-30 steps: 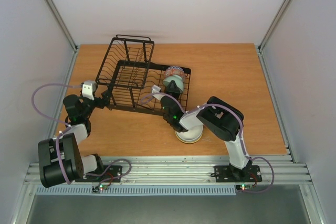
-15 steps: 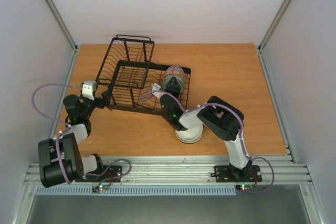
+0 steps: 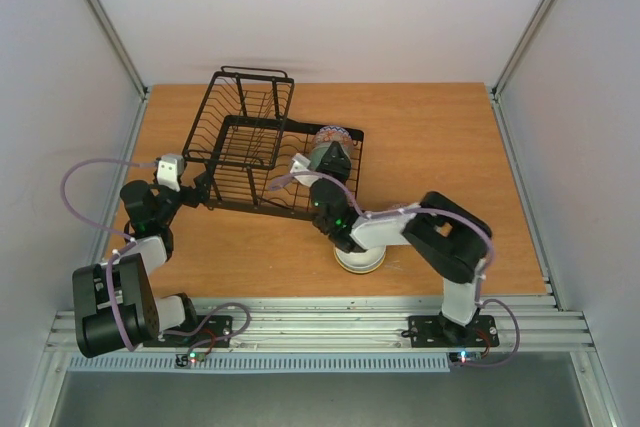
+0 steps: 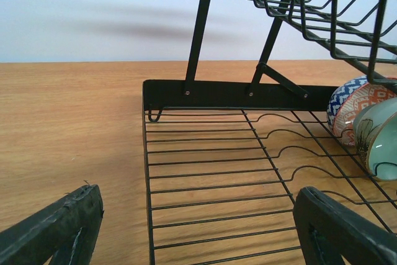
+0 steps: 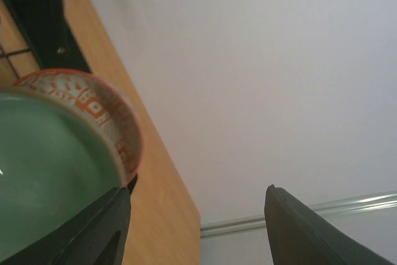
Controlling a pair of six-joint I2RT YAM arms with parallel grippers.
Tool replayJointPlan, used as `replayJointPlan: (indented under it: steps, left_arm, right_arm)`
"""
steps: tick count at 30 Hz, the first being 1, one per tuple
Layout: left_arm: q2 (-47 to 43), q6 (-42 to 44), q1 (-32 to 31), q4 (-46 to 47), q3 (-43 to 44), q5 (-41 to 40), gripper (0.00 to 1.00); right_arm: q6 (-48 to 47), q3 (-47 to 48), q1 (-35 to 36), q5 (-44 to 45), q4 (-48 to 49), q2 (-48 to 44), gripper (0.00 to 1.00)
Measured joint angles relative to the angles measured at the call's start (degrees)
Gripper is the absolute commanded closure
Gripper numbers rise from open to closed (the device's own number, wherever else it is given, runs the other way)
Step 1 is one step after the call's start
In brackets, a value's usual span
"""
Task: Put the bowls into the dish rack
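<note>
The green bowl is in the rack, so the right gripper should move back and down to the tabletop beside the cream-white bowl (image 3: 358, 261) and close there.
The black wire dish rack (image 3: 245, 137) stands at the middle back of the table. Two bowls stand on edge in its right end: the blue-and-red patterned one (image 5: 93, 107) and the sage green one (image 5: 43, 178) nearest. My right gripper (image 5: 198, 228) is open just beside the green bowl's rim, nothing between its fingers; from above it (image 3: 324, 161) covers that bowl. The cream-white bowl (image 3: 358, 261) sits on the table, partly under the right arm. My left gripper (image 4: 201, 234) is open at the rack's left corner (image 3: 203, 187), holding nothing.
The rack's taller basket section (image 3: 250, 97) rises at its far left end. The flat slotted tray (image 4: 236, 172) lies bare in front of the left gripper. Metal frame posts and white walls close in the table on three sides.
My right gripper has opened and let go of the green bowl, which now stands in the rack. Its elbow has swung to the right. The left arm has not moved.
</note>
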Motion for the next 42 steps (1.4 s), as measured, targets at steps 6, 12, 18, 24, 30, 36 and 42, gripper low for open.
replayJointPlan:
  steps: [6, 12, 18, 24, 30, 36, 42]
  left_arm:
    - [0.22, 0.11, 0.00, 0.00, 0.00, 0.00, 0.15]
    - [0.31, 0.17, 0.00, -0.02, 0.00, 0.00, 0.14]
    - [0.33, 0.17, 0.00, -0.02, 0.00, 0.00, 0.14]
    - [0.33, 0.17, 0.00, -0.02, 0.00, 0.00, 0.14]
    - [0.63, 0.17, 0.00, -0.02, 0.00, 0.00, 0.14]
    - [0.66, 0.17, 0.00, -0.02, 0.00, 0.00, 0.14]
    - [0.79, 0.17, 0.00, -0.02, 0.00, 0.00, 0.14]
  right_arm:
    - [25.90, -0.52, 0.79, -4.22, -28.61, -20.57, 0.39]
    - [60.85, 6.95, -3.91, -4.57, -62.97, -32.24, 0.48]
    - [94.12, 6.84, -14.91, -13.53, -92.52, -36.65, 0.50]
    - [111.97, -1.57, -19.12, -23.39, -105.39, -46.97, 0.50]
    - [122.55, -8.68, -19.12, -27.69, -110.09, -53.55, 0.52]
    - [128.32, -13.92, -19.12, -29.92, -111.89, -57.11, 0.57]
    - [131.27, -18.56, -19.12, -32.41, -110.64, -57.59, 0.60]
